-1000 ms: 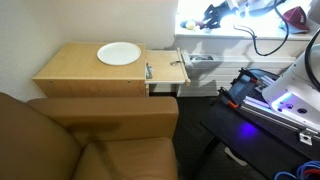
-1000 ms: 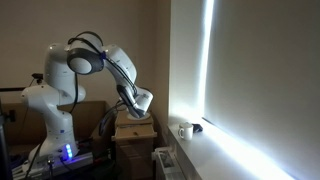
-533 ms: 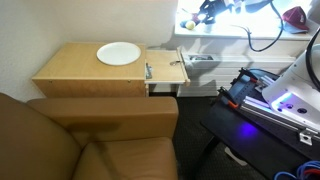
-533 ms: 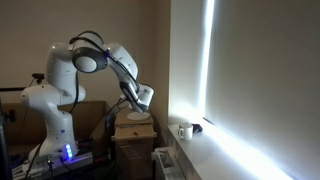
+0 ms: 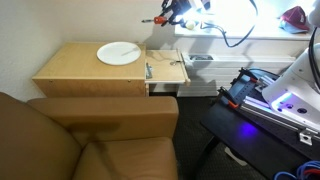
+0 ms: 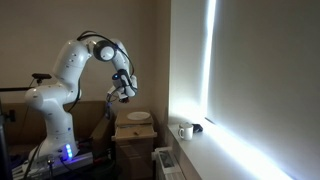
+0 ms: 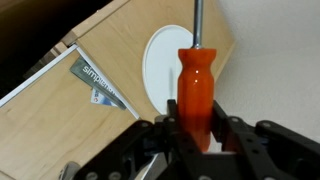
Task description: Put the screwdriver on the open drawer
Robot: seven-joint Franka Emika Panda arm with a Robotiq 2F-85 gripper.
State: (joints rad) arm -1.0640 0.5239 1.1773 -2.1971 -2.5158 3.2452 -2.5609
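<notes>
The bare bottom of the open drawer (image 5: pixel 166 72) is well below my gripper, and that spot is empty. My gripper will move down there next and let go of the screwdriver (image 5: pixel 157 19).
My gripper (image 5: pixel 171 13) is shut on the screwdriver (image 5: pixel 157 19), a slim tool with an orange-red handle, and holds it high in the air above the far side of the low wooden cabinet. In the wrist view the handle (image 7: pixel 197 88) stands between the black fingers (image 7: pixel 197 128), with the metal shaft pointing up. The open drawer (image 5: pixel 166 72) is pulled out from the cabinet's side and lies well below the gripper. It also shows in the wrist view (image 7: pixel 55 130). In an exterior view the gripper (image 6: pixel 123 93) hangs above the cabinet (image 6: pixel 134 135).
A white plate (image 5: pixel 118 53) lies on the cabinet top (image 5: pixel 70 68) and also shows in the wrist view (image 7: pixel 163 68). A thin grey metal piece (image 5: pixel 148 70) lies at the drawer's edge. A brown couch (image 5: pixel 90 135) stands in front, and a bright windowsill (image 5: pixel 235 30) runs behind.
The arm has risen and swung away from the windowsill toward the cabinet and drawer, carrying the screwdriver with it.
</notes>
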